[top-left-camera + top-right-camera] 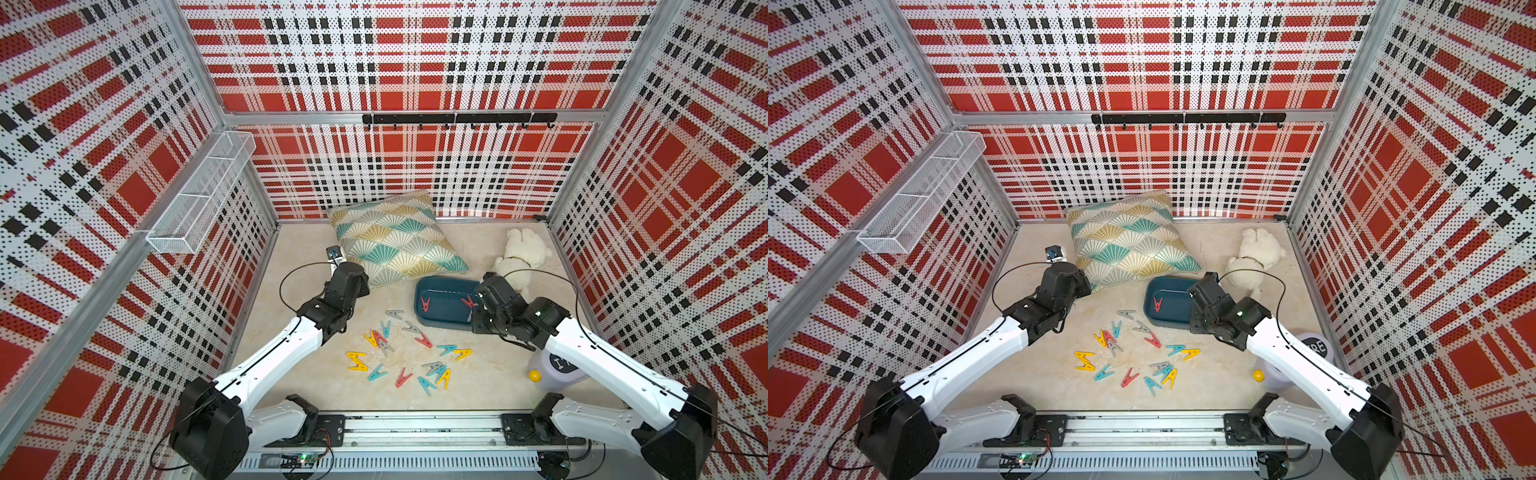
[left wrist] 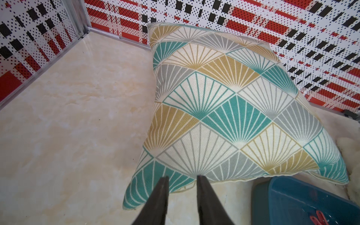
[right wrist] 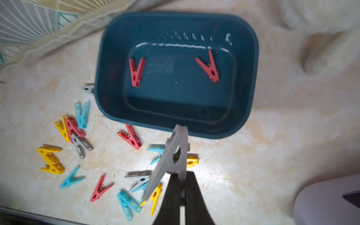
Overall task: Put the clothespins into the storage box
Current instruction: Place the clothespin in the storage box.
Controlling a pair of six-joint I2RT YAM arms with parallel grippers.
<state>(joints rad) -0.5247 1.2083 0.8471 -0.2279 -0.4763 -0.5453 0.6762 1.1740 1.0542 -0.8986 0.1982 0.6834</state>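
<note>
I should carry the grey clothespin (image 3: 171,155) outward with my right gripper, then lower and release it onto the box's bare bottom between the red clothespins, outward and below.
The dark teal storage box (image 1: 446,309) (image 1: 1169,311) (image 3: 175,93) sits right of centre with two red clothespins (image 3: 137,72) (image 3: 209,67) lying in it. Several more clothespins (image 1: 356,360) (image 1: 1084,360) in red, yellow, teal and grey lie scattered on the table in front of it. My right gripper (image 3: 181,175) is shut on a grey clothespin (image 3: 171,155), held above the table just at the box's near rim. My left gripper (image 2: 183,177) is open with nothing between its fingers, hovering at the pillow's near corner, left of the box (image 2: 292,200).
A patterned pillow (image 1: 399,241) lies behind the box and touches its far side. A white plush toy (image 1: 521,255) lies at the back right. A pale container (image 1: 557,365) and a yellow ball (image 1: 535,376) stand under my right arm. A wire basket (image 1: 199,195) hangs on the left wall.
</note>
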